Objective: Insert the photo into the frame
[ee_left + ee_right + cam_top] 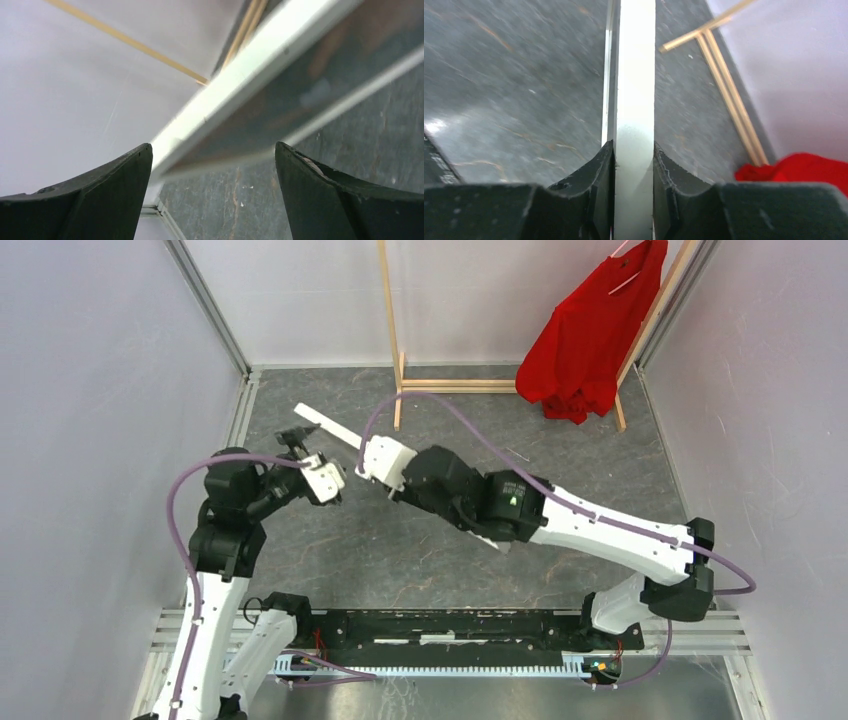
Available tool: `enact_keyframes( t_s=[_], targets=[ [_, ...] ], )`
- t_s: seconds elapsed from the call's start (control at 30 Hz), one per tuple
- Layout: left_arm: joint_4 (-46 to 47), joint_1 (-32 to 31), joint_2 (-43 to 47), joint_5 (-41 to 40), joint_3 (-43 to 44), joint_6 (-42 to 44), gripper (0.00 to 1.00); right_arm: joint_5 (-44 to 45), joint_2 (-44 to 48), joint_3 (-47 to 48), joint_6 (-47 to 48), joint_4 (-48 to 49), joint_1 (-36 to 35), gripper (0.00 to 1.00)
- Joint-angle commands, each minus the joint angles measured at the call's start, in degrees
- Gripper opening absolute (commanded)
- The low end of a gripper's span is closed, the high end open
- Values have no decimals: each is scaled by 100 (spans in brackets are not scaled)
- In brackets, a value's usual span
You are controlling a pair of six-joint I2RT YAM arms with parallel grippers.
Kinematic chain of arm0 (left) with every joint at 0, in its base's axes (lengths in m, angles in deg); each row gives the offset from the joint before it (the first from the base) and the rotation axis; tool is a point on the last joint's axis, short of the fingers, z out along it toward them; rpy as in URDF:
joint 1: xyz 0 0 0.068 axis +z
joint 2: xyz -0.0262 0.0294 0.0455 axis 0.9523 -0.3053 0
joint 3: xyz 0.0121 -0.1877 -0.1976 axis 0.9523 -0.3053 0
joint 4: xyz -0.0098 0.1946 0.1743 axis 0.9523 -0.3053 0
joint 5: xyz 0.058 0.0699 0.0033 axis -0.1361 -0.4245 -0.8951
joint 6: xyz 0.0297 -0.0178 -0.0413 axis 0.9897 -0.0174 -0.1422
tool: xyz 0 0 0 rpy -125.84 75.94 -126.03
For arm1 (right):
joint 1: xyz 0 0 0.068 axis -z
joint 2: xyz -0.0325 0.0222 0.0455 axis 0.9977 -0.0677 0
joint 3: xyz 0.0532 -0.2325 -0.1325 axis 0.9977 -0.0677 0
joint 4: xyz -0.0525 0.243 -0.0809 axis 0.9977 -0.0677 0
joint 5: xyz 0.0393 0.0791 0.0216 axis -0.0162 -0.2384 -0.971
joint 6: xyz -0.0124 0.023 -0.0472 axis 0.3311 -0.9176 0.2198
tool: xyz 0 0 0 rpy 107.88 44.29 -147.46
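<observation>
The frame is upright. My right gripper will next move down and to its right in the top view onto the bare tabletop, tilt the frame flat and release it.
The frame (328, 427) stands on edge above the table, a thin white bar in the top view. My right gripper (360, 450) is shut on its white edge (634, 90), one finger on each face. My left gripper (298, 434) is open at the frame's far left end, not touching it. In the left wrist view the frame's white edge (220, 95) crosses just beyond my open left gripper (212, 150). A blurred dark brown face (310, 85) lies between its white borders. It looks like the photo, but I cannot tell how it sits.
A wooden clothes rack (392, 330) with a red shirt (590, 340) stands at the back right; its base bars (724, 85) and the shirt (804, 170) show in the right wrist view. Pale walls close in the left, back and right sides.
</observation>
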Motion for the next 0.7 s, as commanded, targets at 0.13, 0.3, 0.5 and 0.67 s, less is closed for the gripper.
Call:
enact_keyframes(
  t_s=[0.13,0.3,0.5,0.67],
  targets=[
    [-211,28,-782,-293,1757,-2628,98,-2660,-544,1619,-1345,-506,1428,7],
    [-789,28,-1181,-200,2255,-2905,99,-3910,-341,491,-2034,176,2489,6],
    [-1187,28,-1505,-475,2327,-2992,99,-4777,-396,-268,-2314,476,3472,6],
    [-1530,30,-1874,-1170,2267,-2880,99,-5036,-128,-1154,-2408,807,4109,2]
  ],
)
